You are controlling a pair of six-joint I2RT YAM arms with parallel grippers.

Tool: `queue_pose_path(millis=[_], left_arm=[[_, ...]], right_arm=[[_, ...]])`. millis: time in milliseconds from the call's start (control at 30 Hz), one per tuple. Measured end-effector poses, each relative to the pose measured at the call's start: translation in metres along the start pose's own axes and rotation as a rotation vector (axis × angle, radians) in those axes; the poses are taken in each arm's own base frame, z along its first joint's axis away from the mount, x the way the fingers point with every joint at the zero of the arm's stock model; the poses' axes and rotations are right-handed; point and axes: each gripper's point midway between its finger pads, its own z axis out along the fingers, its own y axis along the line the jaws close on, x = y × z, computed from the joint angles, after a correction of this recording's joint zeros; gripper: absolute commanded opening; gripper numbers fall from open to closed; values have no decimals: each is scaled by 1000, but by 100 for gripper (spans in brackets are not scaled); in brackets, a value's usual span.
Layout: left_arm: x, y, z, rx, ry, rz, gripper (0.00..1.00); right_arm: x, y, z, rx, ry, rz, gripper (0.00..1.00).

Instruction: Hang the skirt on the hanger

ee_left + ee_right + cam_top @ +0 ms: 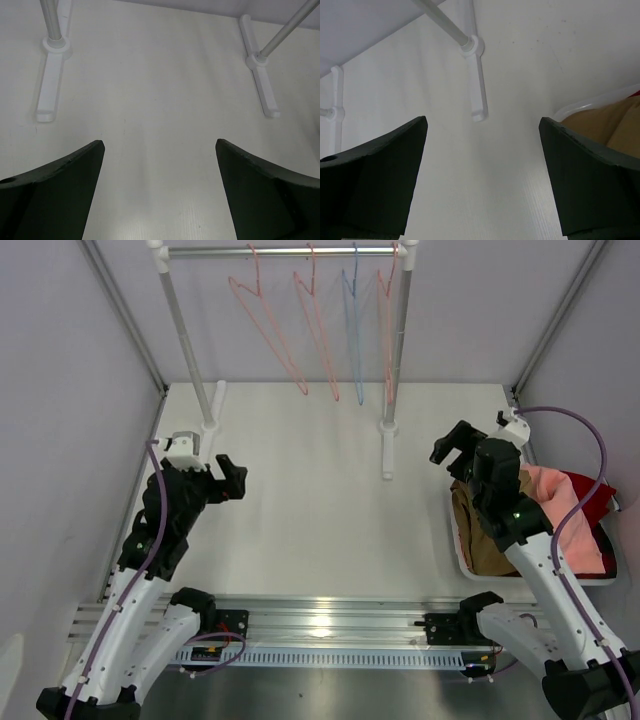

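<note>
My right gripper will next turn as it moves over the basket, then go down to the far part of the skirt by the salmon-pink cloth.
The tan-brown skirt lies crumpled in a white basket at the right; its edge also shows in the right wrist view. Three salmon-pink wire hangers hang on the rack's rail at the back. My right gripper is open and empty, above the table just left of the basket; it also shows in the right wrist view. My left gripper is open and empty over bare table at the left; it also shows in the left wrist view.
A light blue hanger hangs among the pink ones. The rack's white feet and posts stand on the table's back half. A salmon-pink cloth and a dark red cloth share the basket. Grey walls close in the table.
</note>
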Motion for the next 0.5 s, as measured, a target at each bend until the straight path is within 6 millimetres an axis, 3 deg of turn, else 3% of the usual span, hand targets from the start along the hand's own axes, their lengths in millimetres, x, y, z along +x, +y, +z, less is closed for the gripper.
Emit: queue_pose_path(millis=[233,400,500], left_arm=[[5,0,1,0,21,2,99],[6,0,1,2,26,3,99],[8,0,1,0,33,3,99]], right_arm=[[8,-24,-5,97,50,-32,100],[-14,-46,-9,226,46,-45,99],[-25,-71,-9,336,46,-37,99]])
